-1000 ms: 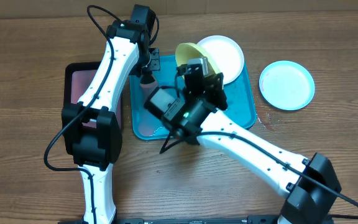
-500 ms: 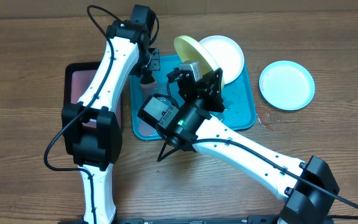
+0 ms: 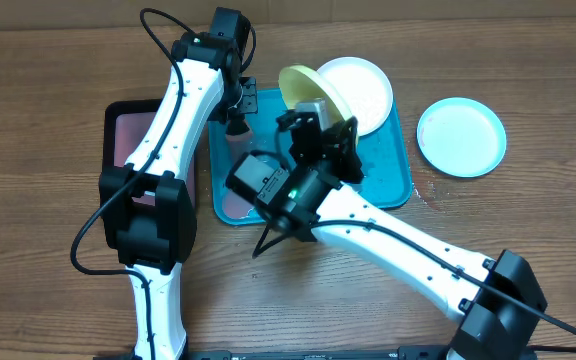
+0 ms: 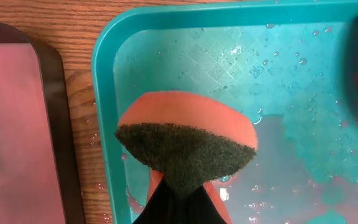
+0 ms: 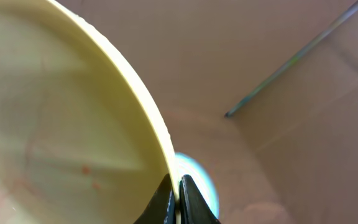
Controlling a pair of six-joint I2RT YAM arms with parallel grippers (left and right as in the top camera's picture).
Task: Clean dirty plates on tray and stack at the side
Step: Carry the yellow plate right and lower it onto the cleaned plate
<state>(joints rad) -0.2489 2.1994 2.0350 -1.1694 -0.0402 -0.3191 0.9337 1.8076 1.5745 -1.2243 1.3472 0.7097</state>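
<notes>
The blue plate is outside the tray (image 3: pixel 393 185), so my right gripper next needs to swing over the pale blue plate (image 3: pixel 461 136), turn the tilted yellow-green plate flat and lower it on top.
The teal tray (image 3: pixel 393 185) lies mid-table. My right gripper (image 3: pixel 320 112) is shut on the rim of the yellow-green plate (image 3: pixel 306 84), holding it tilted up on edge over the tray; in the right wrist view its fingertips (image 5: pixel 178 193) pinch that rim, and the plate (image 5: pixel 55 112) shows faint red specks. The white plate (image 3: pixel 363 88) rests at the tray's far right corner. The pale blue plate (image 3: pixel 461 136) lies on the table right of the tray. My left gripper (image 4: pixel 182 199) is shut on an orange sponge (image 4: pixel 188 140) with a dark scrub pad, over the tray's wet left part (image 4: pixel 291 81).
A black tray with a pinkish inside (image 3: pixel 128 135) sits left of the teal tray, its edge (image 4: pixel 55 99) close beside the teal rim. Reddish water pools on the teal tray's floor (image 4: pixel 303 168). Bare wooden table surrounds both trays.
The right gripper has swung the yellow-green plate slightly, left then partly back, still tilted up over the tray. The left arm has not moved.
</notes>
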